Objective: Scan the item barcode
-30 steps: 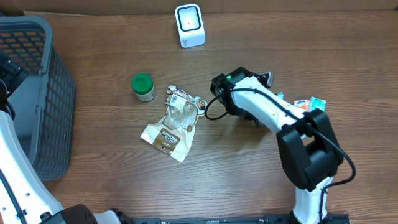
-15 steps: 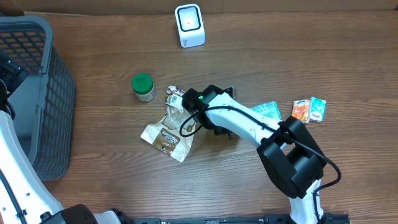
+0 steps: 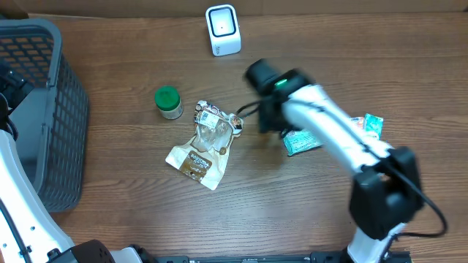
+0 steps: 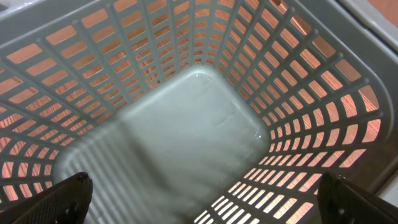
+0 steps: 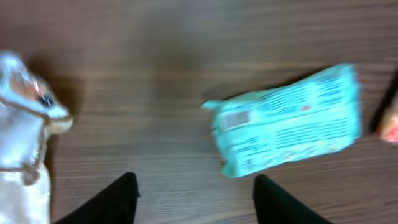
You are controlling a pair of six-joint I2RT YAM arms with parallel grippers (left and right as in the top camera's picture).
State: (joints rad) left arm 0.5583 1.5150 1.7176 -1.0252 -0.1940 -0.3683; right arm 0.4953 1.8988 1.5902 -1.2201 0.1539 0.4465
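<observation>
The packet is below my right gripper, to its right in the overhead view, so I should swing my right gripper across and down onto the teal packet's end (image 5: 343, 107) opposite the pale patch.
The white barcode scanner (image 3: 223, 29) stands at the back edge of the table. A teal packet (image 3: 303, 140) lies flat on the wood, its printed side up in the right wrist view (image 5: 289, 121). My right gripper (image 5: 196, 205) hovers just short of the packet, open, with bare table between its fingers. The right arm (image 3: 322, 120) is motion-blurred in the overhead view. A clear and brown pouch (image 3: 205, 142) lies left of it, its top corner showing (image 5: 22, 143) in the right wrist view. My left gripper (image 4: 205, 199) is open and empty above the inside of the grey basket (image 4: 186, 118).
A green-lidded jar (image 3: 168, 102) stands left of the pouch. A small orange packet (image 3: 356, 124) and another teal one (image 3: 374, 126) lie at the right. The grey basket (image 3: 44, 109) fills the table's left end.
The right gripper went from shut to open. Its arm reached left to the pouch, then swung back right to just short of the teal packet, which now lies uncovered. The left arm stayed still.
</observation>
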